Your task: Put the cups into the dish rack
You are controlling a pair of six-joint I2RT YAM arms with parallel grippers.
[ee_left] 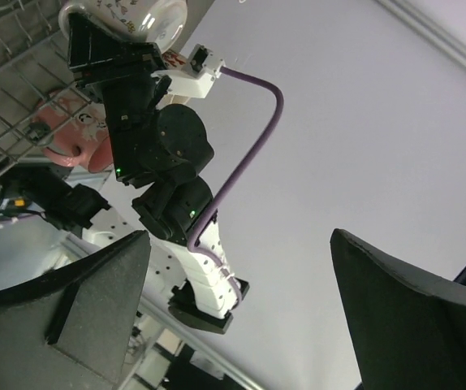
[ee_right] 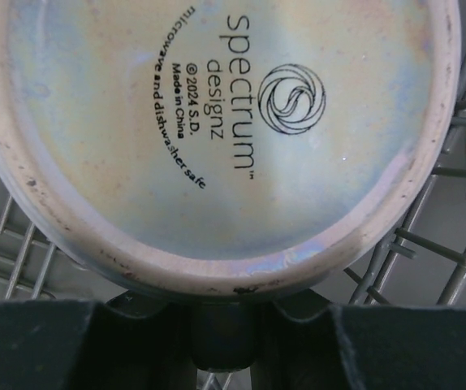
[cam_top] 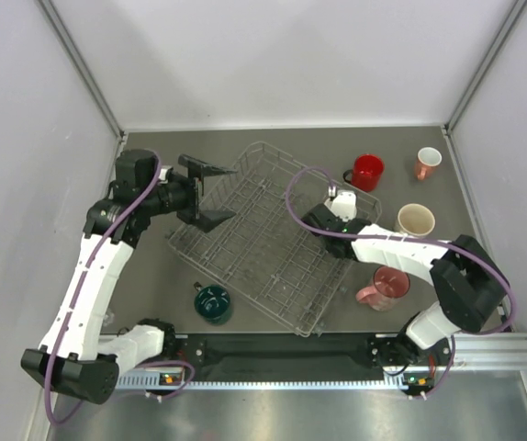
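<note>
I will swing back and tip the fingers down onto the mug's rim (cam_top: 228, 314) opposite its handle, because the teal mug stands below and back from my left gripper with its opening up.
The dish rack (cam_top: 245, 253) lies slanted in the middle of the table. My right gripper (cam_top: 335, 195) is shut on a pale iridescent mug (ee_right: 217, 122) at the rack's right edge. The mug's printed base fills the right wrist view, with rack wires (ee_right: 452, 244) behind it. The mug also shows in the left wrist view (ee_left: 135, 20). My left gripper (cam_top: 218, 193) is open and empty, raised over the rack's left side. On the table stand a red mug (cam_top: 366, 171), a small salmon mug (cam_top: 427, 162), a cream mug (cam_top: 415, 219), a pink mug (cam_top: 385, 287) and a dark teal mug (cam_top: 213, 303).
White walls close in the table at the back and on both sides. The pink mug lies close beside my right forearm. The teal mug sits just off the rack's near left corner, near the left arm's base.
</note>
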